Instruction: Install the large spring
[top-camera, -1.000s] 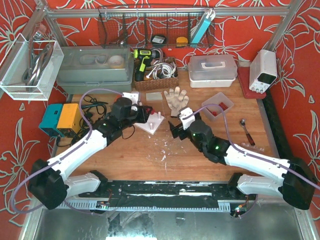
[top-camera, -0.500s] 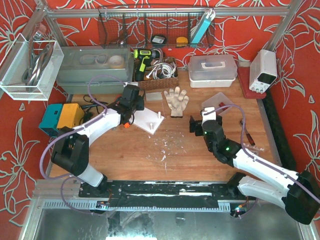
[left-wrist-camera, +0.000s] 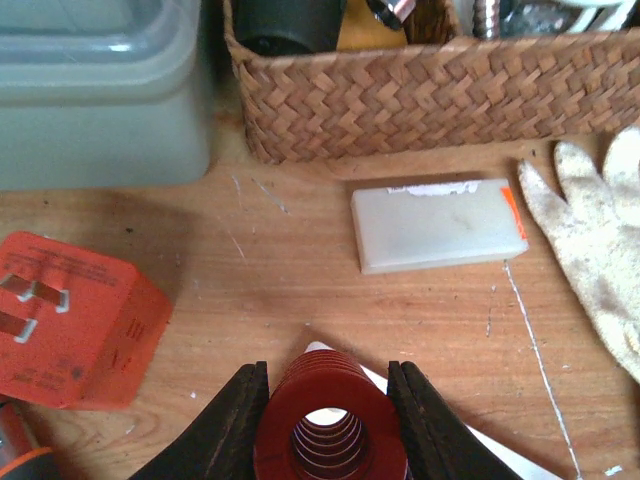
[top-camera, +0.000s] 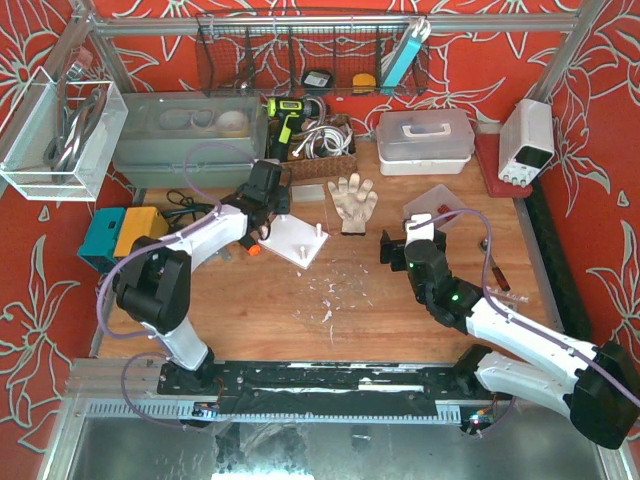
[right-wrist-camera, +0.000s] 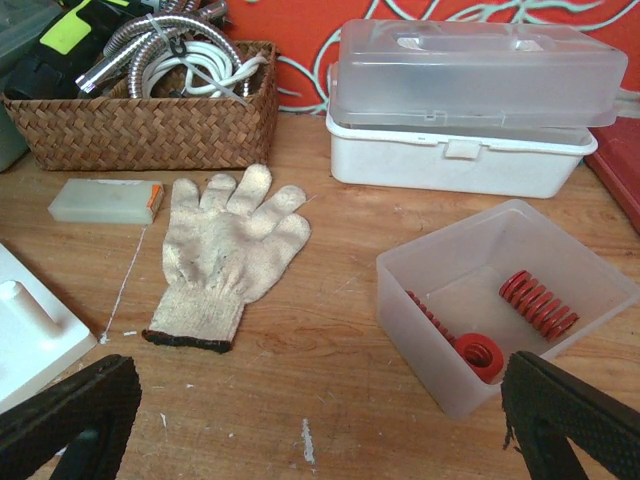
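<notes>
I should next lower my left gripper and release the spring onto the far corner of the white peg plate below.
My left gripper [left-wrist-camera: 328, 380] is shut on the large red spring [left-wrist-camera: 330, 395], held end-on so I look through its bore. In the top view this gripper [top-camera: 268, 205] hangs over the back left corner of the white peg plate [top-camera: 300, 242], and a strip of that plate shows behind the spring [left-wrist-camera: 500, 455]. My right gripper [right-wrist-camera: 320, 430] is wide open and empty; in the top view [top-camera: 392, 250] it sits right of the plate. A clear bin [right-wrist-camera: 425, 300] ahead of it holds several red springs [right-wrist-camera: 538, 303].
A white work glove [top-camera: 352, 200] lies between plate and bin. A wicker basket [left-wrist-camera: 420, 90], a small translucent block [left-wrist-camera: 435, 225] and an orange plug adapter [left-wrist-camera: 70, 320] lie near the left gripper. A grey tub [top-camera: 185, 140] and a white lidded box [top-camera: 425, 140] stand at the back.
The left gripper has shifted back and slightly left, its arm swinging to the right. The right gripper has drawn away from the plate to the right and then stayed still.
</notes>
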